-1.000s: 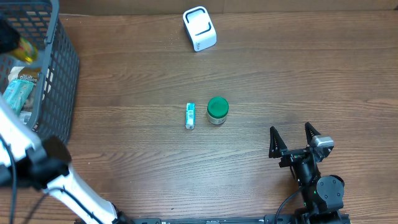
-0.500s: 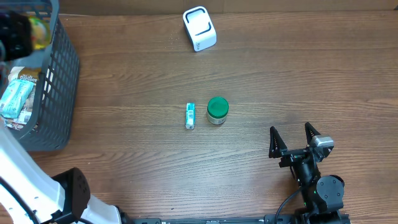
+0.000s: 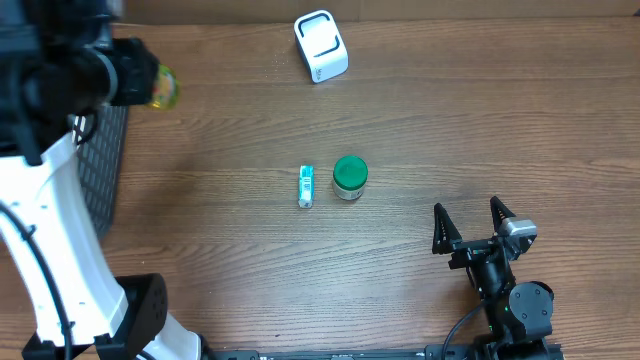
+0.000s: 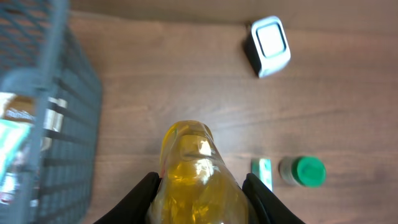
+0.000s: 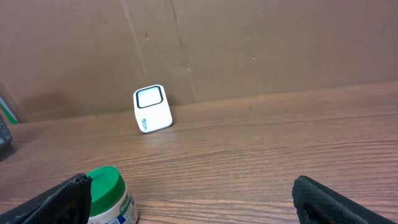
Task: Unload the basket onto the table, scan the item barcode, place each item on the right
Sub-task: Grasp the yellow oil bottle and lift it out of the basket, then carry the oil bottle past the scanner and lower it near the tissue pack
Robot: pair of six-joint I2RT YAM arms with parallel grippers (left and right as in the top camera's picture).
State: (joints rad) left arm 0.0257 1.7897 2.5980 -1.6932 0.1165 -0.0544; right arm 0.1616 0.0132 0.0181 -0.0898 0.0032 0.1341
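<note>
The robot's left gripper will next move across and down to release the bottle [image 4: 194,163], because bare wood [image 4: 240,165] beside the teal tissue pack is below, to the gripper's right in the overhead view.
The item, a clear bottle of yellow liquid [image 3: 163,88], hangs above the table just right of the basket, and my left gripper [image 3: 140,80] is shut on it. In the left wrist view the bottle [image 4: 194,163] fills the space between the black fingers [image 4: 144,190], and no barcode shows on it. The white barcode scanner [image 3: 321,46] stands at the table's back edge, to the right of the bottle; it also shows as the scanner [image 4: 268,45] and scanner [image 5: 152,109]. My right gripper [image 3: 466,215] rests open near the front right, holding nothing.
A dark mesh basket [image 3: 108,150] with packaged goods [image 4: 13,140] stands at the left edge, mostly under my left arm. A green-lidded jar [image 3: 350,177] and a small teal tissue pack lie mid-table. A cardboard wall [image 5: 249,43] backs the table.
My left gripper has lifted the yellow bottle out of the basket and carried it right, over the basket's rim onto the table side. The right arm has not moved.
</note>
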